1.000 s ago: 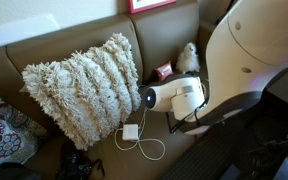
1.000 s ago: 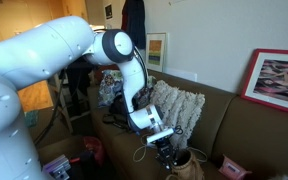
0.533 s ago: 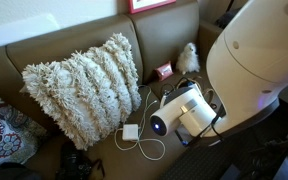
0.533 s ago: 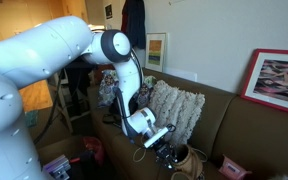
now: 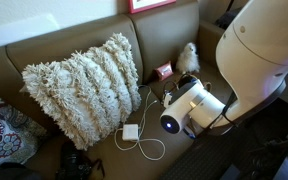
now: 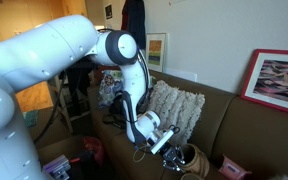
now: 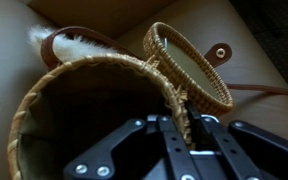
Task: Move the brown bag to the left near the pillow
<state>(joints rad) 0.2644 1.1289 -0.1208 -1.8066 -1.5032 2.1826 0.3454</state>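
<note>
Some of the seat still shows between the bag and the pillow, so I should move my gripper toward the sofa back, to the seat (image 5: 151,92) beside the pillow's edge, and let go of the bag's rim.
The brown bag (image 7: 79,95) is a woven tan pouch with an open round mouth. Its round lid (image 7: 189,65) hangs beside it on a thin brown strap. In the wrist view my gripper (image 7: 177,115) is shut on the bag's rim, one finger inside and one outside. In an exterior view the bag (image 6: 196,166) sits on the sofa seat at my gripper (image 6: 181,157), right of the pillow (image 6: 179,105). In an exterior view the shaggy cream pillow (image 5: 84,85) leans on the sofa back. There my wrist hides the bag.
A white fluffy toy (image 5: 188,57) and a small red box (image 5: 164,71) sit against the sofa back. A white charger with a looped cable (image 5: 131,132) lies on the seat below the pillow. A floral cushion (image 5: 4,130) is at the far end.
My wrist has moved toward the sofa's front edge, away from the pillow. The gripper is on the bag.
</note>
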